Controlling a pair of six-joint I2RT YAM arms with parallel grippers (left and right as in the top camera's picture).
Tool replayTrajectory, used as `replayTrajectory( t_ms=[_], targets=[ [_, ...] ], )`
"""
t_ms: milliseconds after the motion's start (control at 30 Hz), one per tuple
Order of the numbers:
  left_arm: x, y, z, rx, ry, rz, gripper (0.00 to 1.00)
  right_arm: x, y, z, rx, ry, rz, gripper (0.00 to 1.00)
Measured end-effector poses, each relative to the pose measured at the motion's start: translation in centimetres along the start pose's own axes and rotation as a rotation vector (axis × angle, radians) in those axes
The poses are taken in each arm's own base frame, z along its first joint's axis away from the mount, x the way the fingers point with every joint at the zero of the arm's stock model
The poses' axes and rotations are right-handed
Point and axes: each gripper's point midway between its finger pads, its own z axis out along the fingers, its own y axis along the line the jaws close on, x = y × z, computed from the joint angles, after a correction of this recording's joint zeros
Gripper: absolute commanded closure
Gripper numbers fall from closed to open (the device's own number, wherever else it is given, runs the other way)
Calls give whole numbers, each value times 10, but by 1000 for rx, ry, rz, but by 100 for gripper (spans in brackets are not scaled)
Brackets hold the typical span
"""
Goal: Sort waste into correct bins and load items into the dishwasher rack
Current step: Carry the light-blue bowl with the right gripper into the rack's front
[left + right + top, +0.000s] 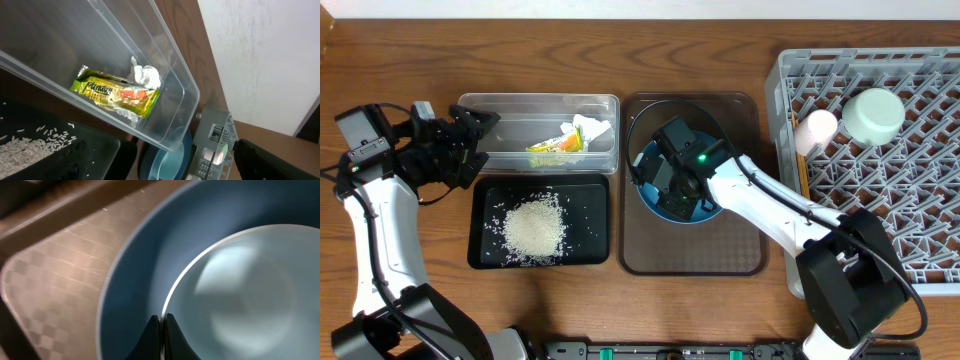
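Free rack on the pink cup's near side lies right of my right gripper in the overhead view, so I will lift, cross over, lower and release the light-blue bowl (pixel 240 290).
My right gripper (pixel 161 322) is shut on the rim of the light-blue bowl (pixel 240 290), which lies inside the dark-blue plate (pixel 135 280) on the brown serving tray (pixel 60 270). In the overhead view, that gripper (pixel 670 185) covers most of the plate (pixel 705 212). The left gripper (pixel 470 140) stands open at the left end of the clear tub (pixel 510 135), holding nothing. The tub holds the snack wrapper (pixel 117 95) and the crumpled napkin (pixel 146 76). Rice (pixel 533 228) lies heaped in the black tray (pixel 485 200).
The grey dishwasher rack (pixel 920 150) fills the right side, with the pink cup (pixel 815 127) and the mint-green bowl (pixel 873 115) in its back left corner. Wooden chopsticks (pixel 802 165) lie along its left wall. The brown tray (pixel 740 250) sits between the bins and the rack.
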Motion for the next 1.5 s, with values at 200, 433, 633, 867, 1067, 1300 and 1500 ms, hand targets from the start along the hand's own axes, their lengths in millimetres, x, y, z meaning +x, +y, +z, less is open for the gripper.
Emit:
replayTrajectory(
  t_ms=[200,433,633,867,1067,1300,1500],
  targets=[
    [0,0,0,0,0,0,6,-20,11,-35,-29,-118,39,99],
    [0,0,0,0,0,0,6,-40,2,-142,46,-391,193,99],
    [0,0,0,0,0,0,6,-22,-31,-200,75,-541,387,99],
    [0,0,0,0,0,0,6,7,-62,-228,-50,-652,561,99],
    [0,0,0,0,0,0,6,36,-80,-248,-152,-727,688,99],
    [0,0,0,0,0,0,6,60,-77,-260,-299,-776,813,99],
    [0,0,0,0,0,0,6,84,-80,-254,-396,-829,919,99]
  ],
)
